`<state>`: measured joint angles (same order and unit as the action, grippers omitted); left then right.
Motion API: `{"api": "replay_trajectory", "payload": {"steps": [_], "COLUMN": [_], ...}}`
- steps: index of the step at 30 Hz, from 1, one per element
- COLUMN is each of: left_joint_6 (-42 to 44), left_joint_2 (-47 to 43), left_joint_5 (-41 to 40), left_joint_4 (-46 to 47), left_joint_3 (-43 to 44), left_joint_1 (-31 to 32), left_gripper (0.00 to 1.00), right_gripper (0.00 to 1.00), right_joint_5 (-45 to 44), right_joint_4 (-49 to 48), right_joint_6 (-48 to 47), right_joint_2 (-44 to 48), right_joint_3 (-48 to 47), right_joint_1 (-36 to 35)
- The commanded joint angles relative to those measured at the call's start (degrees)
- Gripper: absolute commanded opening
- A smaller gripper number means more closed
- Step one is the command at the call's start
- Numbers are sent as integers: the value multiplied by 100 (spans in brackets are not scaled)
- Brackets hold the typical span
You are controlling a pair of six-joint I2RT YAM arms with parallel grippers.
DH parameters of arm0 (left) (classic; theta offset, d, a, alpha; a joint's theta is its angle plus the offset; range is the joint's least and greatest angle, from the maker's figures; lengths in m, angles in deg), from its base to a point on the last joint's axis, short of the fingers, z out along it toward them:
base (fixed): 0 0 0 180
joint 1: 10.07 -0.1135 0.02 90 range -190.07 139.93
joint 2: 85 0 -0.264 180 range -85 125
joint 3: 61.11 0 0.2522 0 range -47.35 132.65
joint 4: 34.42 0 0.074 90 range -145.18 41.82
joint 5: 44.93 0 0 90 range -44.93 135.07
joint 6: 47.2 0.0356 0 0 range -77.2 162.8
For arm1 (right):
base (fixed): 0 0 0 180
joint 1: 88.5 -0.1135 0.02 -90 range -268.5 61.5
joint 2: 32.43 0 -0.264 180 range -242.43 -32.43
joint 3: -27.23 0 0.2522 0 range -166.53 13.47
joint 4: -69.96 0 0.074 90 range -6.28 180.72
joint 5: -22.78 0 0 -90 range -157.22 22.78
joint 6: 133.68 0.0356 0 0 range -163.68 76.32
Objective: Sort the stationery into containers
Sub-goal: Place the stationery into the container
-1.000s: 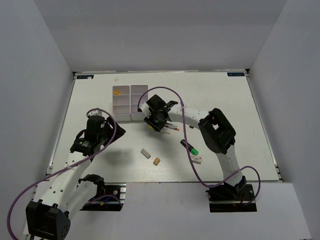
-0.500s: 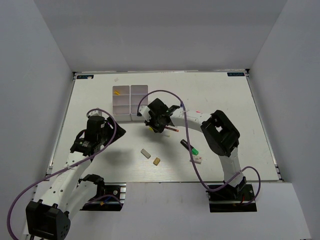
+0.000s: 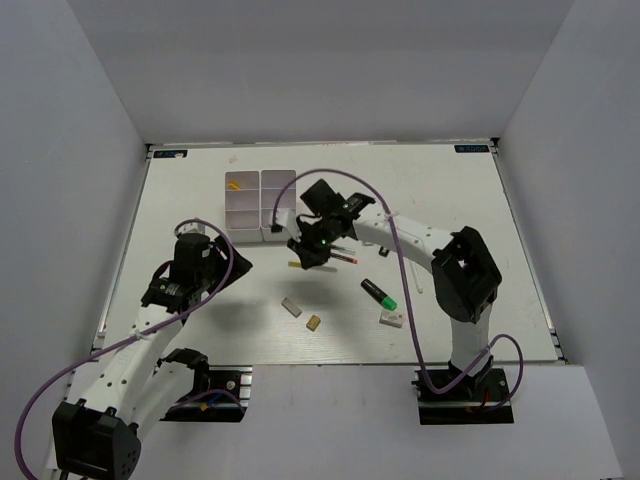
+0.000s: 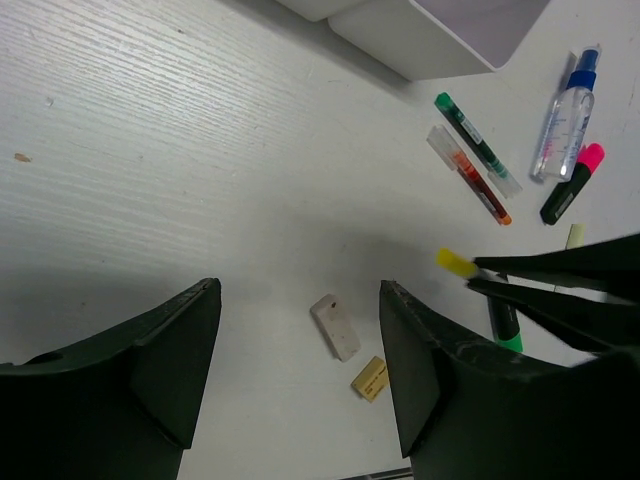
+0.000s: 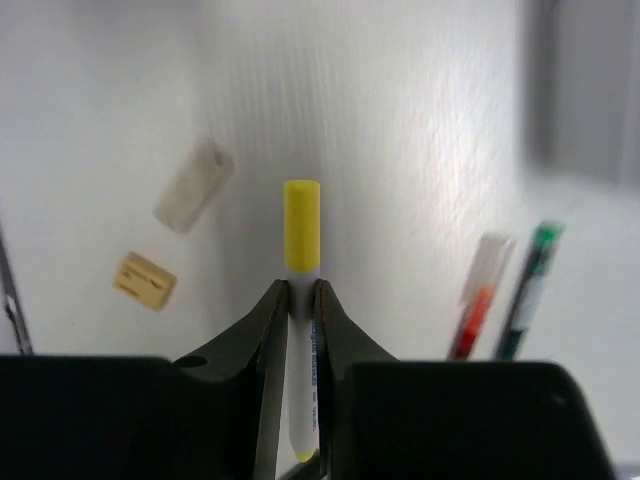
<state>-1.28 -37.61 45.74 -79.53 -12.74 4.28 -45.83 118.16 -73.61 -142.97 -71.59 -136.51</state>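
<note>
My right gripper lifts the marker outward, to its left in the top view, over the organiser's far section [image 3: 242,181] next. That section holds a yellow item, and the gripper releases the marker there.
My right gripper [image 3: 306,258] is shut on a white marker with a yellow tip [image 5: 301,237] and holds it above the table, just right of the white organiser [image 3: 259,205]. The marker's yellow tip also shows in the left wrist view [image 4: 456,263]. A grey eraser [image 3: 291,307] and a tan eraser [image 3: 314,322] lie below it. Two thin pens [image 3: 343,256] lie to its right. A black highlighter with a green cap [image 3: 379,293] and a white eraser [image 3: 392,319] lie further right. My left gripper [image 4: 300,330] is open and empty, left of the erasers.
The organiser holds a yellow item [image 3: 234,185] in its far left compartment. In the left wrist view a blue-capped glue bottle [image 4: 566,113] and a pink-capped highlighter [image 4: 573,182] lie beyond the pens. The right arm's purple cable [image 3: 390,300] loops over the table.
My right gripper has lifted with the yellow-tipped marker and swung slightly down and left. The right arm's elbow has moved right. The left arm has not moved.
</note>
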Motion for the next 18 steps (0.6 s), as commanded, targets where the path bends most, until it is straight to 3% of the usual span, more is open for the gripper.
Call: {"api": "replay_trajectory", "payload": {"steps": [1,4,14,18], "left_joint_6": [-40,-92,-93,-145], "left_joint_2": [-143,-310,-494,-547], "left_joint_5": [92,92,92,92], "left_joint_4": [42,42,42,-11], "left_joint_3": [-121,-183,-288,-288], "left_joint_1": [-20,-20,-20,-20], "left_gripper": [74,74,74,74], "right_gripper": [0,0,0,0], "right_joint_5": [1068,1596,2238,2414], "right_joint_4": [457,503,-1350,-3035], "right_joint_6": [-391,-320,672,1268], "right_joint_2": [420,306,-1127,-1303], "right_joint_3": [-1341,-1951,-3939,-3818], "right_joint_1": [81,178,433,459]}}
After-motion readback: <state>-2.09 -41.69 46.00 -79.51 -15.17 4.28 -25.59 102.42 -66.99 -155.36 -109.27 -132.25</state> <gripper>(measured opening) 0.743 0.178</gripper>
